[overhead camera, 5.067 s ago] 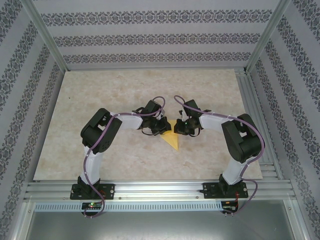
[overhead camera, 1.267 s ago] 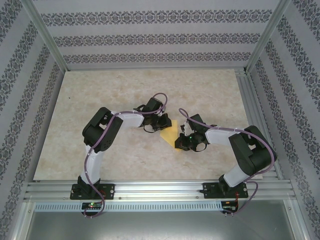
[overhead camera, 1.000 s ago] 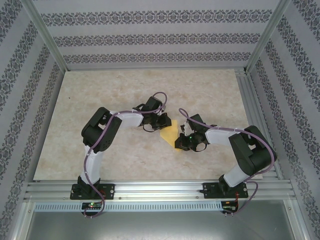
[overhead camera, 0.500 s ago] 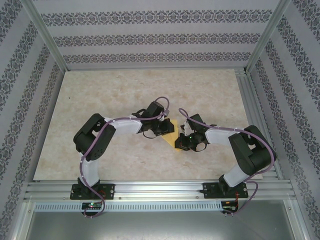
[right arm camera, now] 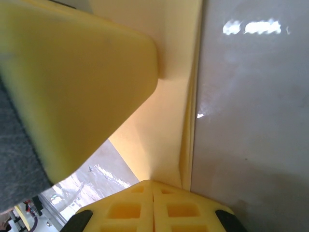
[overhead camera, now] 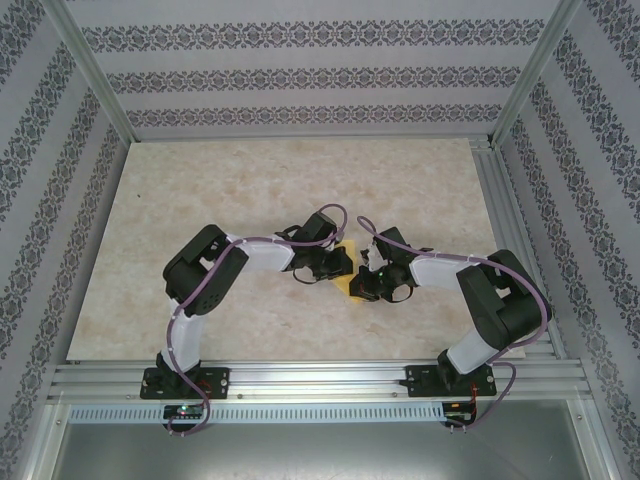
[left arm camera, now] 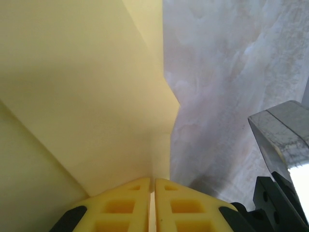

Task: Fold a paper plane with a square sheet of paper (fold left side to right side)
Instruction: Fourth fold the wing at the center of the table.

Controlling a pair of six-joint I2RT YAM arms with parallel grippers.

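The paper's near end is held in my right gripper, so my left gripper will slide outward to the paper's far end (overhead camera: 347, 243) and let go.
The square sheet of paper (overhead camera: 344, 286) lies mid-table as a creased, layered yellow-orange shape, mostly covered by both grippers. My left gripper (overhead camera: 335, 263) is shut on its raised flap. In the left wrist view the paper (left arm camera: 87, 96) spreads up and left from the closed left gripper (left arm camera: 154, 181). My right gripper (overhead camera: 362, 286) sits at the sheet's right side, shut on it. The right wrist view has the folded edge (right arm camera: 190, 121) running into the closed right gripper (right arm camera: 153, 182), and one of the left gripper's yellow fingers (right arm camera: 72, 87) looms close at upper left.
The marble-patterned table (overhead camera: 250, 180) stretches on all sides of the paper. Aluminium rails (overhead camera: 320, 378) line the near edge and right side, with patterned walls behind. A grey metal part (left arm camera: 282, 133) stands at the right of the left wrist view.
My left gripper has moved right and nearer, carrying the paper's flap toward the right gripper, so less yellow shows from above. The right arm has moved nearer.
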